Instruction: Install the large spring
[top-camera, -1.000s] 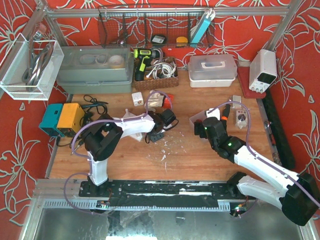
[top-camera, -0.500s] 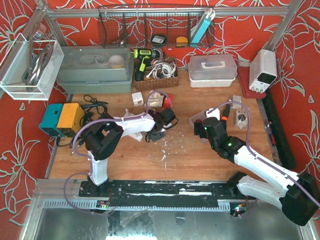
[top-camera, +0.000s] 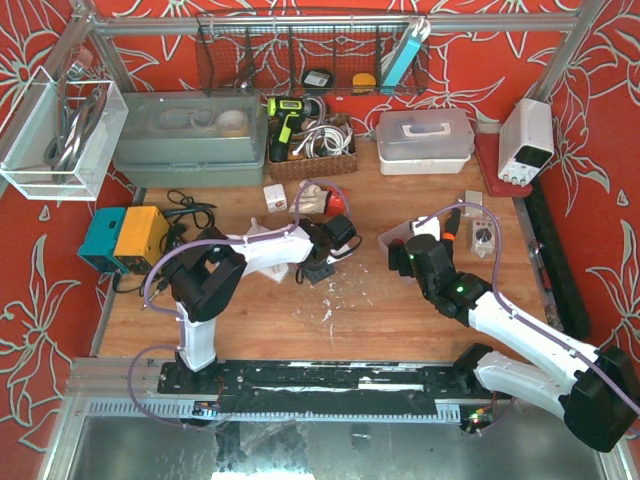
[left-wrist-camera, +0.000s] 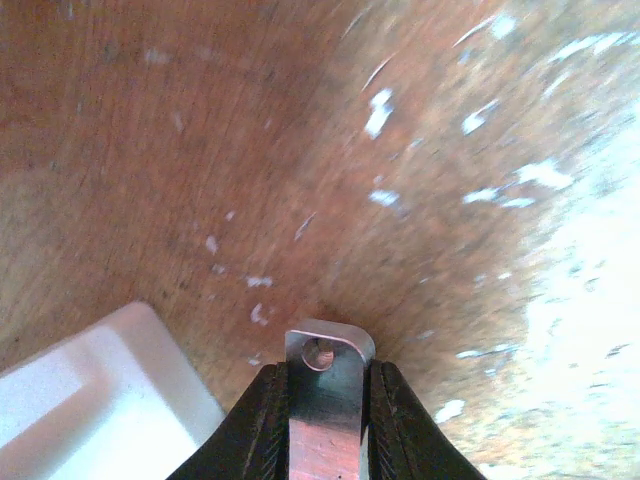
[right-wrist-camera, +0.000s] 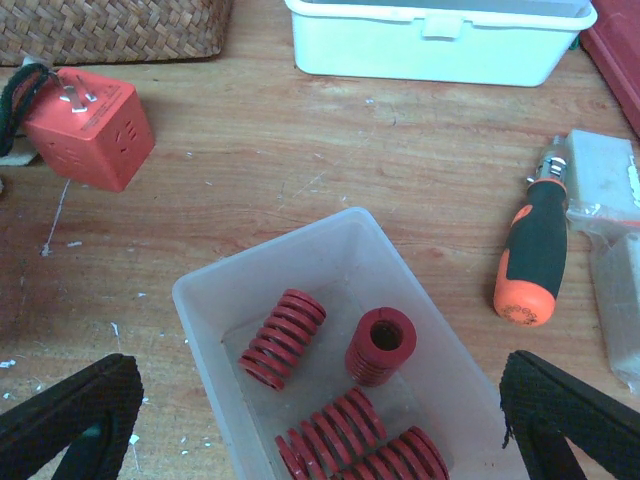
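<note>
My right gripper needs to turn next and go down into the tray (right-wrist-camera: 200, 300) around the upright spring's open top (right-wrist-camera: 385, 334), because that spring stands below the gripper's spread fingers.
Several red coil springs lie in a translucent tray (right-wrist-camera: 200, 300): a short one on its side (right-wrist-camera: 282, 338), one upright (right-wrist-camera: 381, 346), and longer ones (right-wrist-camera: 340, 430) at the near end. My right gripper (right-wrist-camera: 320, 405) is open and empty, with its fingers (right-wrist-camera: 70, 420) spread wide on either side of the tray; it also shows in the top view (top-camera: 405, 255). My left gripper (left-wrist-camera: 328, 372) is shut on a flat metal bar (left-wrist-camera: 328, 395) with a hole near its tip, held just above the wood. It sits mid-table in the top view (top-camera: 328, 250).
A red plug cube (right-wrist-camera: 88, 128) lies left of the tray and an orange-black screwdriver (right-wrist-camera: 530, 262) to its right. A white lidded box (right-wrist-camera: 440, 40) and a wicker basket (right-wrist-camera: 110, 25) stand behind. A white block (left-wrist-camera: 90, 400) lies beside the left gripper. White flecks litter the wood.
My left gripper has shifted slightly right and back with the metal bar, the red plug cube still in view behind it. The right arm has not moved.
</note>
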